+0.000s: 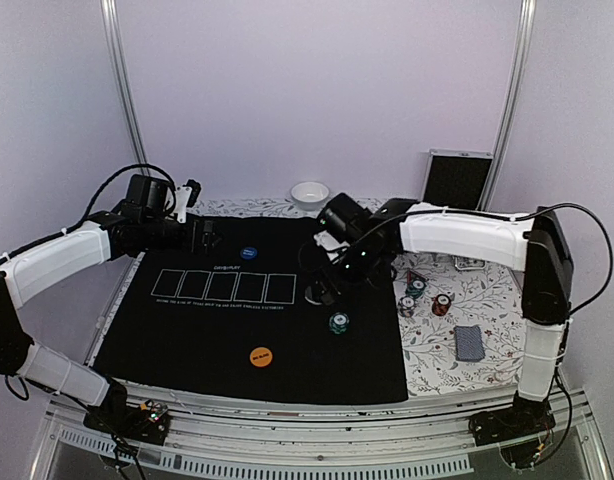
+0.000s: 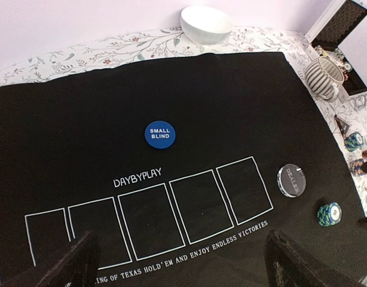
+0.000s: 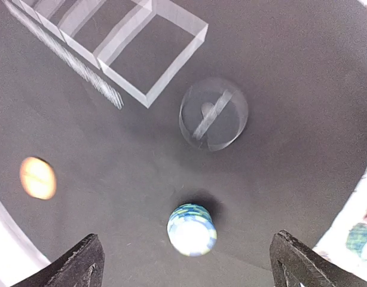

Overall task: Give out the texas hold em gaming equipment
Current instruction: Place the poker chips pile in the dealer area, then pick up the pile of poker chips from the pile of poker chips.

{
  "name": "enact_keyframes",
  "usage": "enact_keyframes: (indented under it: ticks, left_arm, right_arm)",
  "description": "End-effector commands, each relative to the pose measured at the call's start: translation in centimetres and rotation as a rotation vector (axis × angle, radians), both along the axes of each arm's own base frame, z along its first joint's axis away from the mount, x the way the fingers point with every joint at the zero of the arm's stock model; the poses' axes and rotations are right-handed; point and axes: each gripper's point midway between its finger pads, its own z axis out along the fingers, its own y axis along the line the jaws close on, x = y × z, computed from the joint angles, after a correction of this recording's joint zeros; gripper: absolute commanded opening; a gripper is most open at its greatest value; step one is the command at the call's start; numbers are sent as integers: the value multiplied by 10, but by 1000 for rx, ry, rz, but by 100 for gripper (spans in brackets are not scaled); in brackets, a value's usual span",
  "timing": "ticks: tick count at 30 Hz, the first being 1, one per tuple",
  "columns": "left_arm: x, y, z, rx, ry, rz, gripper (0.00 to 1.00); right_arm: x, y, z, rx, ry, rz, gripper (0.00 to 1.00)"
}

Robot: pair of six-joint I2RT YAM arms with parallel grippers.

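Note:
The green chip stack on the cloth [image 1: 416,285] is off the mat [image 1: 187,330]. Next I will move my right gripper to the right in the top view and lower it onto the stack.
On the black mat [image 1: 187,330] a green-and-white chip stack [image 1: 338,323] stands by itself, seen blurred from above [image 3: 192,229] between the wide-apart fingers of my right gripper [image 3: 189,269]. That gripper [image 1: 332,285] hovers open over the mat's right part with nothing in it. A clear dealer button [image 3: 213,113] lies just past the stack. A blue small-blind disc [image 2: 160,135] sits above the card outlines, and an orange disc [image 1: 260,356] lies near the front. My left gripper [image 2: 183,272] is open and empty, held high at the mat's far left [image 1: 209,240].
More chip stacks [image 1: 415,290] and a deck of blue-backed cards [image 1: 469,343] lie on the flowered cloth to the right. A white bowl [image 2: 205,24] stands behind the mat, with a ribbed mug [image 2: 324,76] and a black case [image 1: 457,178] at the back right.

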Motion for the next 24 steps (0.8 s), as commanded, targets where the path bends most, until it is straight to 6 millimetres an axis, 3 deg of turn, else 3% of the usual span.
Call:
enact_keyframes:
  ticks: [1, 5, 8, 13, 17, 24]
  left_arm:
    - [0, 4, 10, -1, -22, 2, 98]
    - [-1, 4, 9, -1, -21, -1, 98]
    - [-1, 4, 10, 1, -23, -1, 98]
    - [0, 3, 8, 1, -18, -2, 98]
    - [-1, 4, 7, 7, -14, 1, 98]
    - [-2, 6, 6, 14, -14, 4, 98]
  right_arm:
    - [48, -57, 76, 133, -92, -179, 99]
    - [76, -145, 52, 70, -39, -418, 99]
    - [80, -179, 27, 17, 10, -478, 99]
    - [79, -192, -17, -47, 105, -477, 99]
    - [82, -201, -40, -99, 132, -488, 100]
    - [84, -204, -67, -128, 179, -487, 85]
